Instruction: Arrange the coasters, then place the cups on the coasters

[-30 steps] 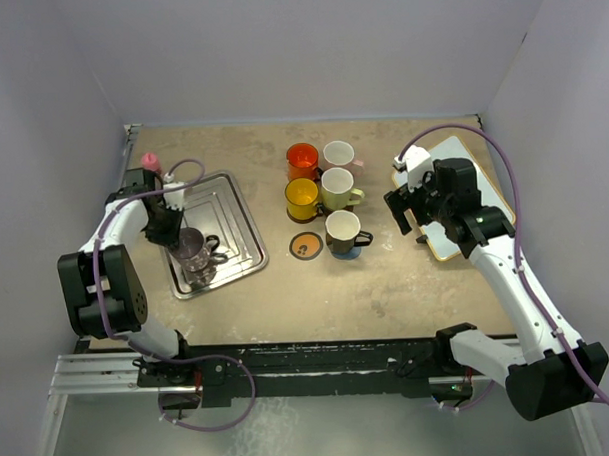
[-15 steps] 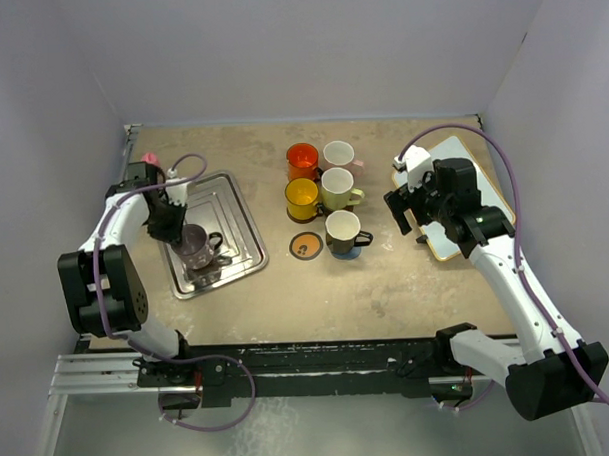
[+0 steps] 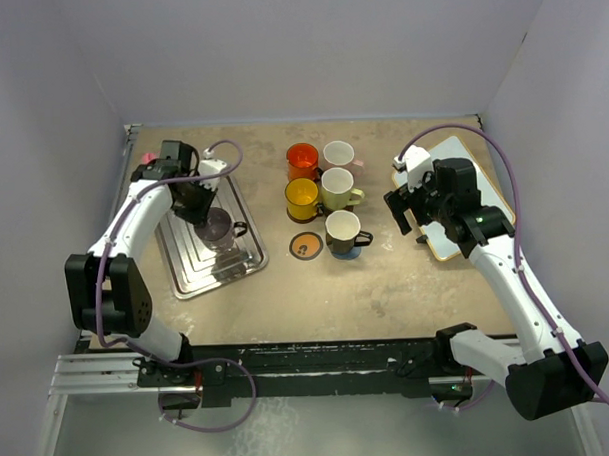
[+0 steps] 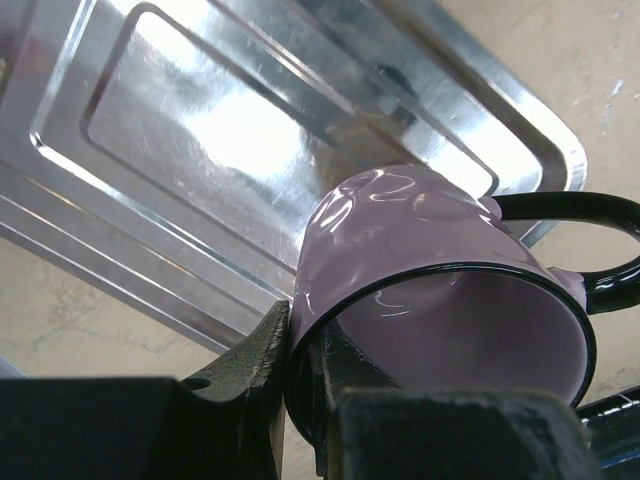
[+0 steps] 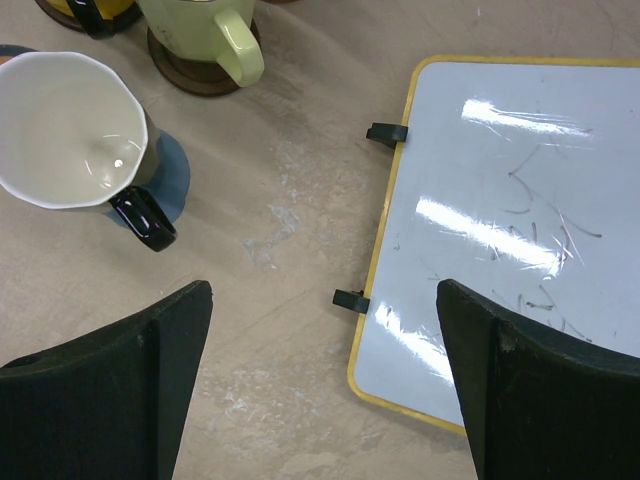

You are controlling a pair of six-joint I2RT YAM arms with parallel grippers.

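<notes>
My left gripper next carries the cup over the only bare coaster, lowers and releases. That coaster is below the gripper and to its right in the top view.
My left gripper [image 3: 206, 211] is shut on the rim of the purplish cup [image 3: 218, 229], one finger inside and one outside. It holds the cup upright above the silver tray [image 3: 201, 274]. In the left wrist view the cup [image 4: 420, 260] fills the lower right, its black handle pointing right, with the gripper [image 4: 300, 335] clamped on its wall. The red-orange [image 3: 302, 158], pink [image 3: 338, 154], yellow [image 3: 301, 196] and cream-green [image 3: 337, 188] cups stand on coasters. The black cup [image 3: 343, 230] sits on a grey-blue coaster [image 5: 172, 170]. An orange, dark-rimmed coaster [image 3: 305, 245] lies bare. My right gripper [image 3: 409, 209] hangs open and holds nothing.
A yellow-framed whiteboard [image 3: 464, 197] lies at the right under the right arm, its clips facing the cups. The tray [image 4: 200, 130] lies angled on the left of the table. A pink cap [image 3: 141, 158] peeks out behind the left arm. Walls close in on three sides.
My left gripper has carried the purple cup up and toward the far right of the tray. The right arm has not moved.
</notes>
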